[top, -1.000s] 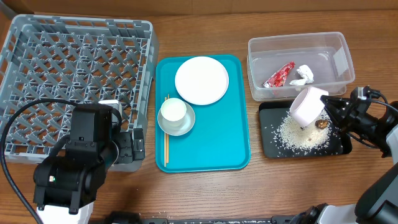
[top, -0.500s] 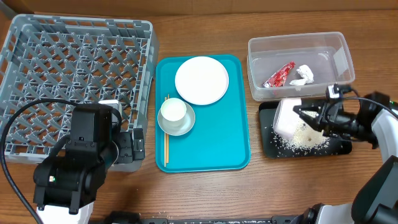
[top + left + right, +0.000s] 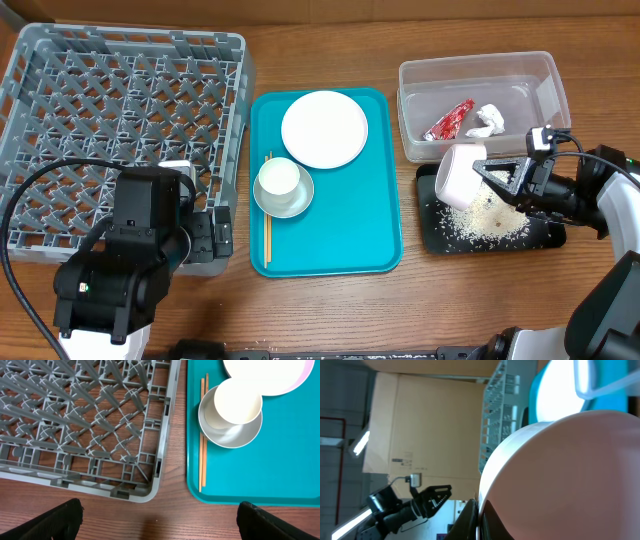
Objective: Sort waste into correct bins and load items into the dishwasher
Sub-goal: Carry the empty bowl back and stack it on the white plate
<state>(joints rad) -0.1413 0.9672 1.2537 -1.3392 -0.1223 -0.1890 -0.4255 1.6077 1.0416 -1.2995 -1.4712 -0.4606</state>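
Observation:
My right gripper swings across to the teal tray next, turns the bowl upright and sets it down on the white plate (image 3: 324, 130) (image 3: 561, 391), since the bowl's inside looks empty.
My right gripper (image 3: 488, 170) is shut on the rim of a small white bowl (image 3: 458, 176) and holds it tipped on its side over the black tray (image 3: 430, 237). The bowl fills the lower right of the right wrist view (image 3: 565, 475). Loose rice grains (image 3: 485, 220) lie in the black tray. The clear tub (image 3: 545, 95) holds the red-and-silver wrapper (image 3: 449, 120) and the white tissue (image 3: 486, 121). On the teal tray (image 3: 340, 230) sit a white plate (image 3: 324, 129), a cup on a saucer (image 3: 281, 185) and chopsticks (image 3: 267, 210). The grey dish rack (image 3: 120, 120) is at the left. My left gripper (image 3: 160, 520) is open over bare wood beside the rack's corner.
The rack's near corner (image 3: 150, 492) and the teal tray's edge (image 3: 192, 485) flank a strip of wooden table. The brown food lump is hidden from view. Black cables run near both arms.
My right gripper has turned and shifted the bowl left over the black tray, from mouth-down over the rice to lying on its side. The left arm has not moved.

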